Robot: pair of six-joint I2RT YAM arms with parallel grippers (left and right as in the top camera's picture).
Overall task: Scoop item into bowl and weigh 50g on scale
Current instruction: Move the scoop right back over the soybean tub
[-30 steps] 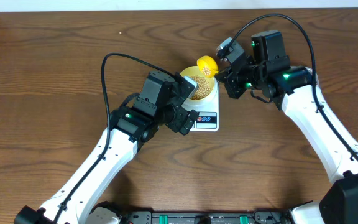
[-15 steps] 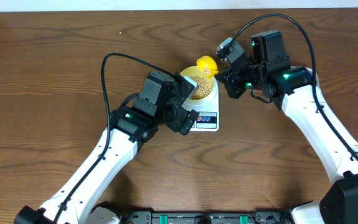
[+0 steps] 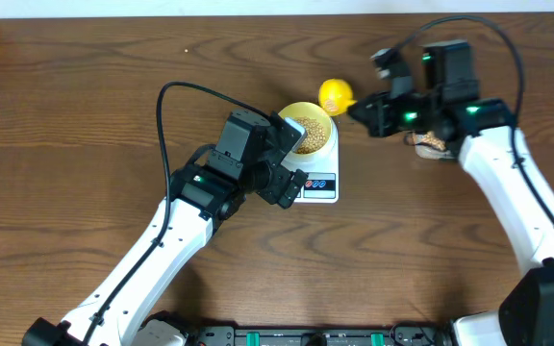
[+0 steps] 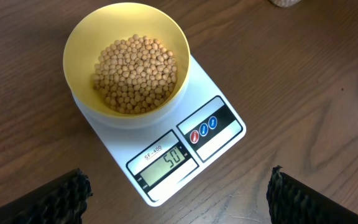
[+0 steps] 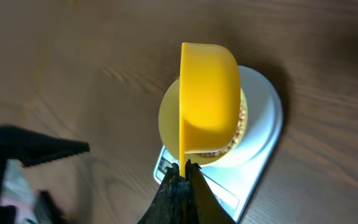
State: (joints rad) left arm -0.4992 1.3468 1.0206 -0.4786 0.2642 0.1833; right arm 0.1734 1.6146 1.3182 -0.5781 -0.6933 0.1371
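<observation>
The display shows the target, so next I will move my right gripper down over the tub (image 3: 431, 144), to its right in the overhead view, and let go of the scoop (image 3: 336, 95).
The pale yellow bowl (image 4: 79, 43) stands on the white scale (image 4: 219, 138) and holds a heap of tan beans (image 4: 135, 74), the item. The display reads 50. My left gripper (image 4: 178, 190) is open, its fingers on either side of the scale's display end and touching nothing. In the overhead view the bowl (image 3: 323, 113) sits on the scale (image 3: 327, 192) beside my left gripper (image 3: 293, 159). My right gripper (image 3: 359, 111) is shut on the handle of a bright yellow scoop (image 3: 336, 95), held behind and to the right of the bowl. The scoop (image 5: 209, 93) is turned on its side above the bowl (image 5: 166, 118); no beans show in it.
A tub with more beans (image 3: 434, 146) sits at the right, mostly hidden under my right arm; its edge (image 4: 284, 2) shows at the top of the left wrist view. Brown wooden table (image 3: 85, 115) all round. The far table edge meets a white wall.
My right arm has swung right and back, carrying the scoop away from above the bowl. The left arm, bowl and scale have not moved.
</observation>
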